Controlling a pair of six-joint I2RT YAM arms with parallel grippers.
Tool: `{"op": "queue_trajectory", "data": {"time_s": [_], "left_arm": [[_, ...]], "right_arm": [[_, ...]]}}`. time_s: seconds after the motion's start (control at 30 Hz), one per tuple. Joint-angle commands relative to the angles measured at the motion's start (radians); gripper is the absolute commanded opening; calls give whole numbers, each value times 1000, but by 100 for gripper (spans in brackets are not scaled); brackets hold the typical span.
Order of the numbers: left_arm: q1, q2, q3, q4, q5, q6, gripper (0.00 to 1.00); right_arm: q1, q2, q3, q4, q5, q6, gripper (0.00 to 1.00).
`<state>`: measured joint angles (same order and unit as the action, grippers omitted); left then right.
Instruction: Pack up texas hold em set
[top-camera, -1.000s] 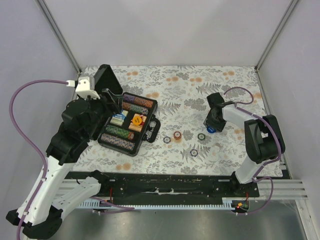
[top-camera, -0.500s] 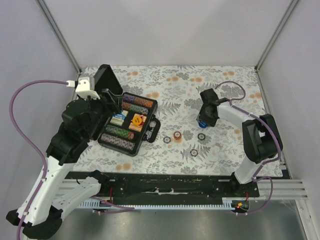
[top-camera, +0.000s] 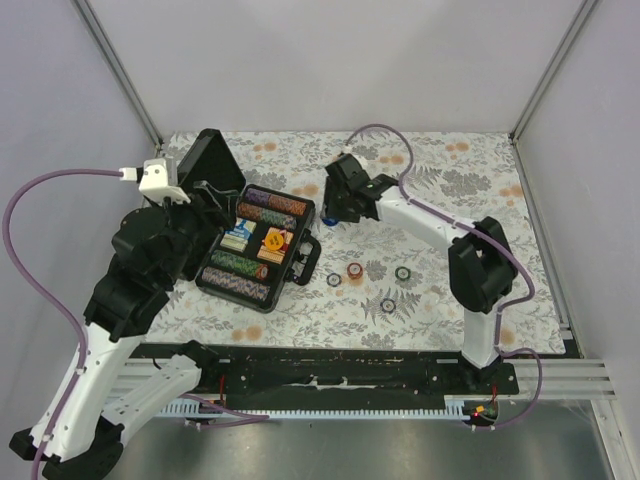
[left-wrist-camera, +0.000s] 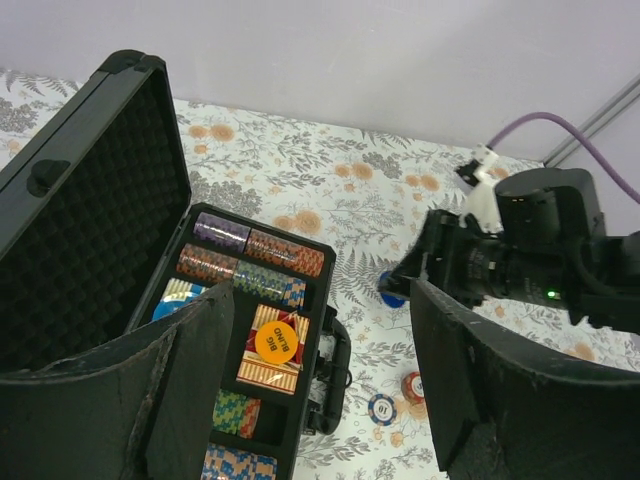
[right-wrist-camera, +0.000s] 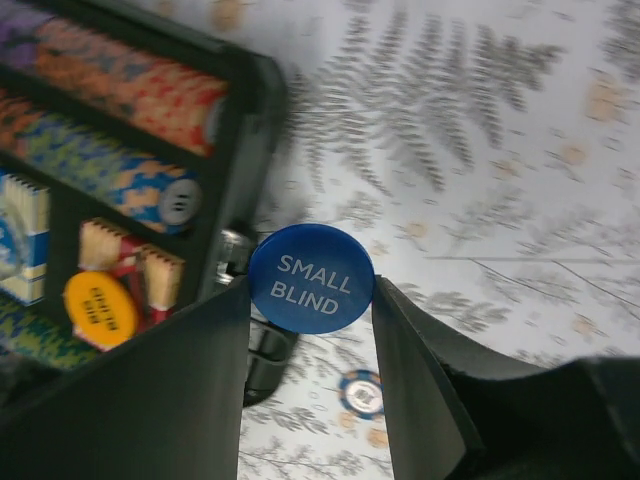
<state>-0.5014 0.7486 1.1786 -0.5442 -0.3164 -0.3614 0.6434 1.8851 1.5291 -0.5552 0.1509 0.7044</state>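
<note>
I should next move my right gripper over the bare blue card deck, lower it and let go of the blue disc. The deck is below and to the left in the top view.
The black briefcase lies open at the left, its lid upright and rows of multicoloured chips in it. An orange "BIG BLIND" disc lies on the reddish card deck inside. My right gripper is shut on a blue "SMALL BLIND" disc, held in the air just right of the case's far right corner. In the top view it hangs there. My left gripper is open and empty above the case. No triangle shows.
Several loose chips lie on the flowered cloth right of the case: one dark, one red, one dark and one nearer. The case handle sticks out toward them. Walls close in the back and sides.
My right arm has swung left from the right side of the table to the case's far right corner, carrying the blue disc. My left arm has shifted only slightly.
</note>
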Motion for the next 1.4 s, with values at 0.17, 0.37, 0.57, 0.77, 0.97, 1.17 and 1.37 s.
{"op": "queue_trajectory", "data": {"time_s": [0.17,0.37,0.57,0.77,0.97,1.17,1.37], "left_arm": [[-2,-28,47,-17,-55,9,77],[-2,-40,55,-25,-58,-1,77],[-2,-45,98,-19,-124,-10,77],[-2,-74,110,0,-147,2,77],[-3,-80,122,-10,-171,6,77],[-3,-66,122,-13,-164,-8,77],[-3,-64,116,-13,-165,-7,77]], "right_arm": [[176,219,370,46,-48,-146,51],[254,308,485,112,-68,-233,52],[305,402,594,161,-79,-304,52],[328,476,655,207,-80,-374,55],[329,517,672,248,-115,-410,57],[337,542,677,285,-137,-430,57],[343,559,689,291,-136,-447,58]]}}
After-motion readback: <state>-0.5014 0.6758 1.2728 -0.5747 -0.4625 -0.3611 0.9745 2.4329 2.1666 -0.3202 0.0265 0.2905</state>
